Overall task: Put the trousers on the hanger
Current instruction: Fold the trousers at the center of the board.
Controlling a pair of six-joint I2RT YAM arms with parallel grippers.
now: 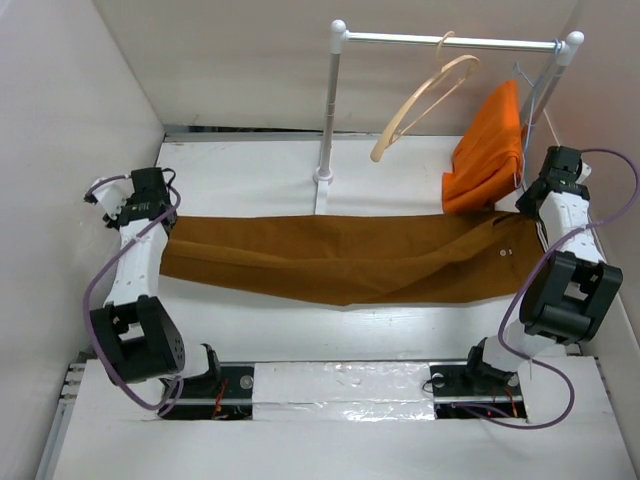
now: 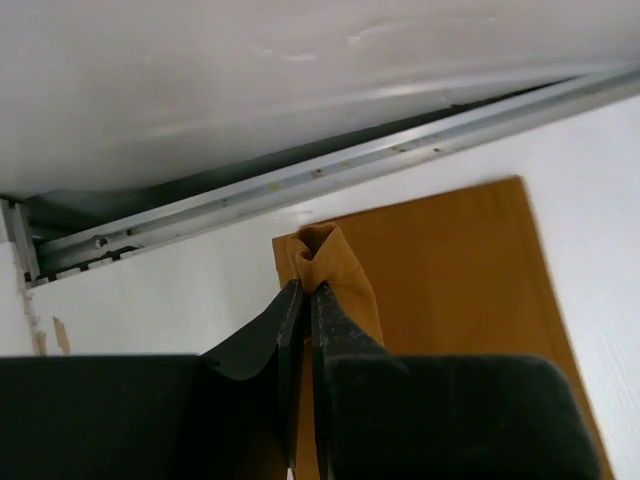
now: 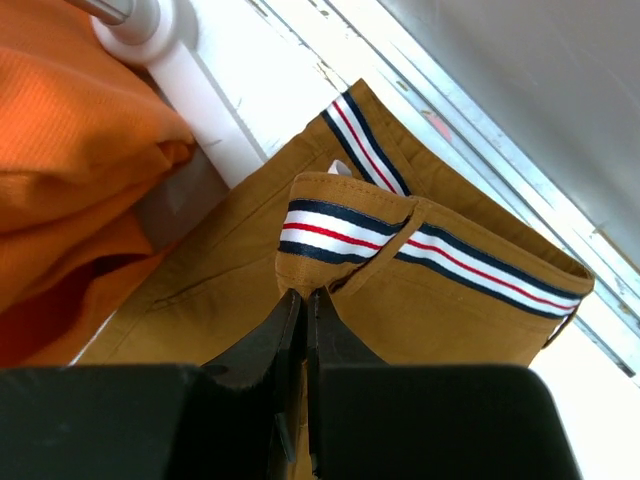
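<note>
Next, my right gripper pulls outward toward the bar's white foot [image 3: 218, 128] to straighten the trousers' slanting fold, then lets go of the waist end of the trousers.
The rust-brown trousers [image 1: 350, 258] lie stretched across the table from left to right. My left gripper [image 1: 168, 222] is shut on the leg-end fabric [image 2: 322, 258] at the left, which bunches up above its tips [image 2: 305, 290]. My right gripper [image 1: 528, 212] is shut on the waist end, just below the striped waistband [image 3: 340, 232], tips [image 3: 303, 297] pinching the brown cloth. The pale wooden hanger [image 1: 425, 95] hangs by its hook from the rail [image 1: 450, 41] at the back, above and behind the trousers.
A bright orange garment [image 1: 488, 150] hangs from the rail's right end, close to my right gripper; it shows in the right wrist view [image 3: 70, 150]. The rail's white post [image 1: 328, 120] stands at the back middle. White walls close in left and right.
</note>
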